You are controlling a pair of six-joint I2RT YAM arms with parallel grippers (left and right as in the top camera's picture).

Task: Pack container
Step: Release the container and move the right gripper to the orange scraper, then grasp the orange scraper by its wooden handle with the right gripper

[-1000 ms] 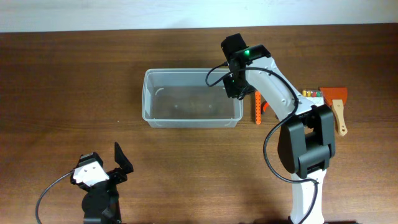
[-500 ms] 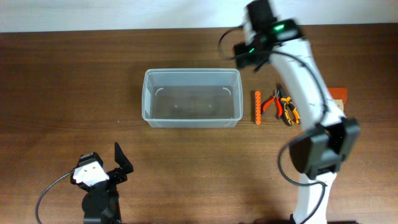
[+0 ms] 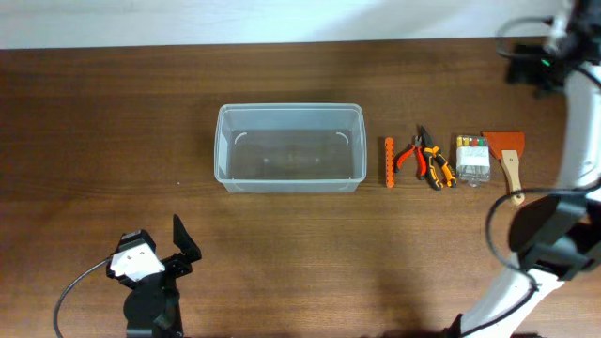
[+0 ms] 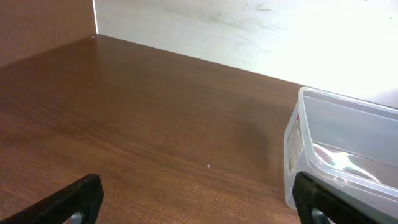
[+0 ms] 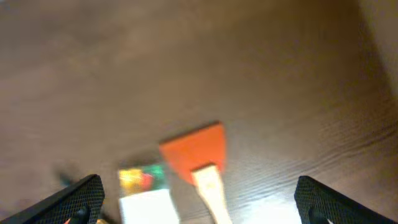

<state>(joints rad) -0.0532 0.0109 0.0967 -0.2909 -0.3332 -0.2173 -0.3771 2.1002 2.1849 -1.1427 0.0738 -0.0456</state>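
Next, my right gripper moves down onto the wooden handle's end [image 3: 509, 156] [image 5: 206, 175] beside the orange blade. That narrow part fits between its open fingers, while the blade spreads wider.
The container [image 3: 289, 148], a clear rectangular bin with nothing showing inside, stands mid-table; in the left wrist view its near corner [image 4: 348, 149] shows at the right. My left gripper [image 3: 178, 252] rests near the front left, open with bare table between its fingers [image 4: 199, 202]. My right gripper [image 3: 531, 70] hangs high over the back right corner, far from the container. In its wrist view it is open [image 5: 199, 196] and holds nothing. Below it lie an orange scraper [image 5: 196, 149] and a small clear box of coloured bits [image 5: 146, 193].
To the right of the container a row lies on the table: an orange bar [image 3: 390, 161], orange-handled pliers [image 3: 424, 158], the small box [image 3: 470, 160] and the wooden-handled scraper [image 3: 507, 160]. A white wall runs along the back edge.
My right arm swung from the container's right end up and away to the back right corner, its jaws opening, uncovering the row of tools. The left arm has not moved.
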